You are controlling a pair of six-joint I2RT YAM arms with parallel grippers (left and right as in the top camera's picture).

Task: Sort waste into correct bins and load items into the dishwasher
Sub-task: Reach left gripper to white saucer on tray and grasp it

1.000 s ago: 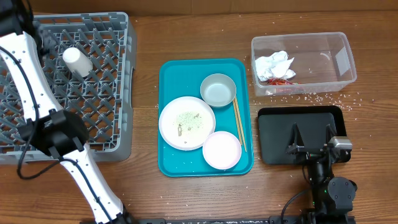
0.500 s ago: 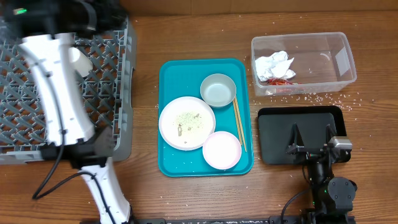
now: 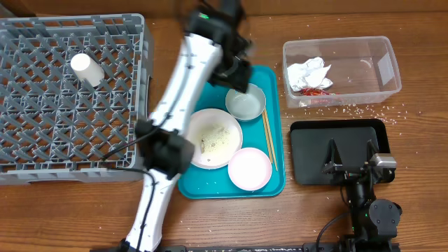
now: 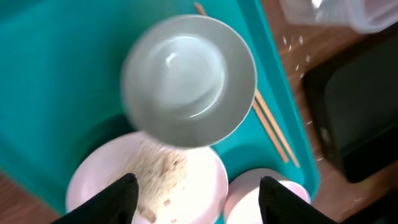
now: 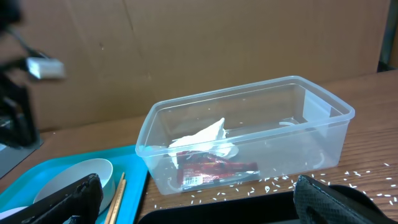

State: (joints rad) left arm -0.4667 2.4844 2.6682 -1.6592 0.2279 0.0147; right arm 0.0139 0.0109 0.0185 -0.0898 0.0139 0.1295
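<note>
I should next lower my open left gripper toward the right in the overhead view, onto the grey bowl's rim by the chopsticks, because that rim is clear of the plate (image 4: 180,186).
My left gripper (image 3: 236,75) hangs open and empty over the teal tray (image 3: 192,182), above the grey bowl (image 3: 246,103). In the left wrist view the grey bowl (image 4: 189,78) lies ahead of the open left gripper (image 4: 199,199), with the crumb-strewn white plate (image 4: 180,186) and the pinkish bowl (image 4: 249,199) under its fingers. Chopsticks (image 3: 269,140) lie along the tray's right side. The small white cup (image 3: 85,69) lies in the grey dish rack (image 3: 42,154). The clear tub (image 3: 378,70) holds the napkin (image 3: 308,72) and red wrapper (image 3: 316,90). My right gripper (image 3: 350,164) rests open over the black tray (image 3: 308,150).
Loose rice grains (image 3: 364,110) are scattered on the wooden table between the clear tub and the black tray, and a few more lie to the tub's right. In the right wrist view the tub (image 5: 323,106) stands ahead, with the grey bowl (image 5: 74,177) to its left.
My left arm has swung right, from over the dish rack to above the teal tray. The cup stays in the rack. The right arm has not moved.
</note>
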